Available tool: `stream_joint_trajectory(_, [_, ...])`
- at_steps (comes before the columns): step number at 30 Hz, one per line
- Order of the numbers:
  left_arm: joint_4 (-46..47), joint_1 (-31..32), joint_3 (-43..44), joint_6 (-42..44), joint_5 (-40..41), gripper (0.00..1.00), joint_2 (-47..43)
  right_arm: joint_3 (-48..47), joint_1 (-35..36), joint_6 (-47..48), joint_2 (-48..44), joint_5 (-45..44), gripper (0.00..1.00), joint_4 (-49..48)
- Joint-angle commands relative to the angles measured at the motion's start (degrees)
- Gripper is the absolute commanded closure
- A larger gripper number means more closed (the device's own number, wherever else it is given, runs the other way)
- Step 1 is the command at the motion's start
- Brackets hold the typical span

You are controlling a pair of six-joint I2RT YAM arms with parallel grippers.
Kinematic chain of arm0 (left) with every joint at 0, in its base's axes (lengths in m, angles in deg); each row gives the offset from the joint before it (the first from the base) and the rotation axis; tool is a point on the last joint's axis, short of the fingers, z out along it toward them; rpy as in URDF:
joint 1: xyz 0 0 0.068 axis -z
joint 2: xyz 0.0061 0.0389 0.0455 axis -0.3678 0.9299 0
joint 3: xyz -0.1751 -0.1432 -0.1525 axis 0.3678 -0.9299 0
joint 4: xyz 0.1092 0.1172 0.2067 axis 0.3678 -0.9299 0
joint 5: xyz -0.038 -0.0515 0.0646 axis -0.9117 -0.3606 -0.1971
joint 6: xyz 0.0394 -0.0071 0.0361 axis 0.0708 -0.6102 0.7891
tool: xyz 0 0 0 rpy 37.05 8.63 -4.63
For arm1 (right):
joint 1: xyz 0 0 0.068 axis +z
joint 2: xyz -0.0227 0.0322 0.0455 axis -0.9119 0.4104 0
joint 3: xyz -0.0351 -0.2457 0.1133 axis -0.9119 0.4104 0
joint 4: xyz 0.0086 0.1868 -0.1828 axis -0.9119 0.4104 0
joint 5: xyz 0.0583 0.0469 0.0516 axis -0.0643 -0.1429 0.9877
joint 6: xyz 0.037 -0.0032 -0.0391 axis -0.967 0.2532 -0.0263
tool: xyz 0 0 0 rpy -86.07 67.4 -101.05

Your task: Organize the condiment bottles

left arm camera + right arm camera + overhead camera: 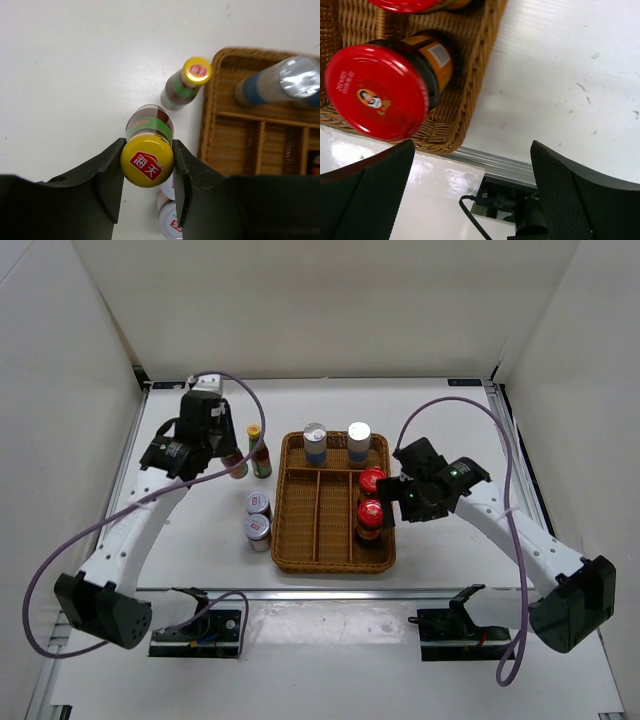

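Observation:
I will carry the bottle over the tray's rim, lower it and release it, as the empty middle compartment's far end [337, 490] [281, 145] is right of my left gripper in the top view.
My left gripper [230, 460] is shut on the yellow cap of a slim green-labelled bottle [147, 161], left of the wicker tray [300, 540]. The second yellow-capped bottle [259, 451] stands just beyond it, also in the left wrist view [187, 82]. Two short silver-lidded jars [258, 517] stand on the table left of the tray. Two silver-capped shakers [337, 440] stand in the tray's back compartment. Two red-capped jars [370, 500] stand in its right compartment. My right gripper [396, 502] is open and empty at the tray's right rim, beside the near red-capped jar [377, 90].
The tray's left and middle long compartments [318, 510] hold nothing. White walls enclose the table on three sides. A metal rail [495, 165] runs along the near table edge under my right gripper. Purple cables loop over both arms.

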Motion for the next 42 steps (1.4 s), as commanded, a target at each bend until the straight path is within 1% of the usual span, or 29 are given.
stream_joint_trajectory(1, [4.39,0.38,6.77,0.28,-2.28,0.89,-6.28,-0.67,-1.75,-2.29,-3.3,-3.21,0.0,3.09])
stream_joint_trajectory(5, [4.39,2.22,11.78,-1.91,-6.94,0.89,-5.76,1.34,-3.52,-4.74,-6.38,-3.22,0.0,4.41])
stream_joint_trajectory(8, [4.39,5.29,14.24,-3.76,-8.97,0.89,-3.92,2.14,-4.74,-6.06,-6.91,-3.22,0.0,5.99])
stream_joint_trajectory(9, [4.39,7.21,16.25,-3.76,-8.97,0.89,-2.52,2.66,-4.75,-6.06,-7.43,-3.22,0.0,6.0])
stream_joint_trajectory(12, [4.39,9.86,19.6,-3.76,-8.97,0.89,-0.23,2.67,-4.75,-6.59,-7.97,-3.22,0.0,6.0])
stream_joint_trajectory(17, [4.39,14.34,22.16,-4.55,-10.38,0.89,5.66,2.67,-4.75,-6.59,-9.55,-3.83,0.0,6.0])
stream_joint_trajectory(23, [5.71,20.41,21.64,-7.54,-8.97,0.89,12.43,2.67,-4.75,-7.12,-10.16,-4.36,0.0,6.53])
stream_joint_trajectory(28, [6.24,25.32,21.11,-7.54,-7.21,0.89,18.75,2.67,-4.75,-6.06,-9.64,-3.05,0.0,6.53])
stream_joint_trajectory(31, [6.76,26.65,21.64,-7.54,-4.76,0.89,21.04,2.67,-4.75,-5.45,-9.64,-2.34,0.0,6.53])
stream_joint_trajectory(35, [6.76,27.18,18.31,-7.54,-3.08,0.89,24.99,2.67,-4.75,-4.31,-9.64,-1.2,0.0,6.53])
stream_joint_trajectory(39, [7.99,27.71,17.24,-8.86,-0.63,0.89,26.58,2.67,-4.75,-3.69,-9.64,-0.06,0.0,6.0])
stream_joint_trajectory(41, [7.99,27.71,18.37,-8.86,-0.62,0.87,27.38,2.67,-4.75,-2.99,-9.11,0.47,0.0,6.0])
stream_joint_trajectory(42, [7.99,27.71,18.38,-8.86,-0.62,0.79,28.25,2.67,-4.75,-2.99,-9.11,1.08,0.0,6.0])
